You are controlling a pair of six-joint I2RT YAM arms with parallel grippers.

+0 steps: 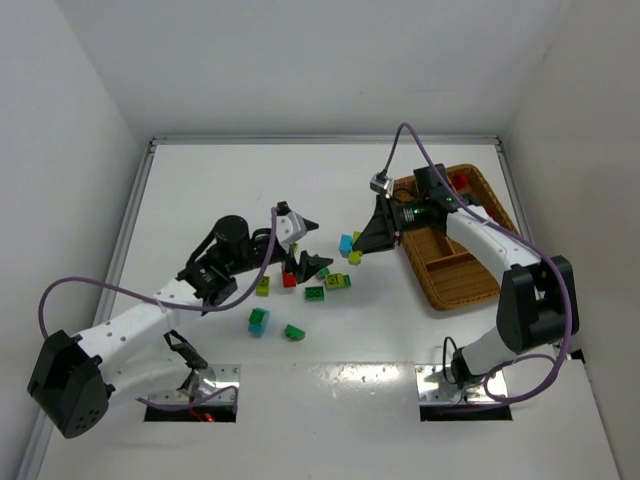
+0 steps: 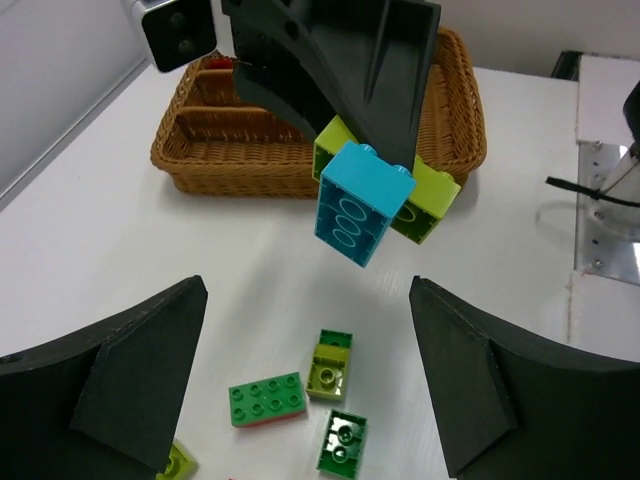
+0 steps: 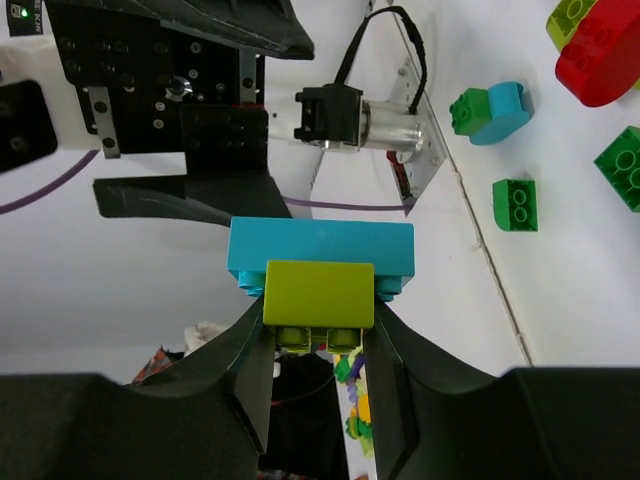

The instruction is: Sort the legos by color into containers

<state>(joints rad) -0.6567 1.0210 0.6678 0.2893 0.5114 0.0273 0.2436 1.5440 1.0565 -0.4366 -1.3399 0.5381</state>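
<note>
Once my left gripper has pulled the blue brick off, my right gripper should swing over the wicker tray's nearest section, to its right in the top view, and turn down to release the yellow-green brick apart from red.
My right gripper point(image 1: 360, 246) is shut on a yellow-green brick point(image 3: 318, 293) that is stuck to a cyan brick point(image 3: 320, 255), and holds the pair above the table, left of the wicker tray point(image 1: 470, 285). In the left wrist view the pair hangs with the cyan brick point(image 2: 357, 205) in front of the yellow-green one point(image 2: 432, 195). My left gripper point(image 1: 311, 246) is open and empty, facing the pair, above green bricks point(image 2: 265, 398) on the table. A red brick point(image 1: 460, 181) lies in the tray's far compartment.
Loose bricks lie mid-table: yellow-green point(image 1: 263, 286), red point(image 1: 289, 280), dark green point(image 1: 314, 293), a cyan-green pair point(image 1: 258, 320) and a green one point(image 1: 294, 332). The two grippers are close together. White walls enclose the table.
</note>
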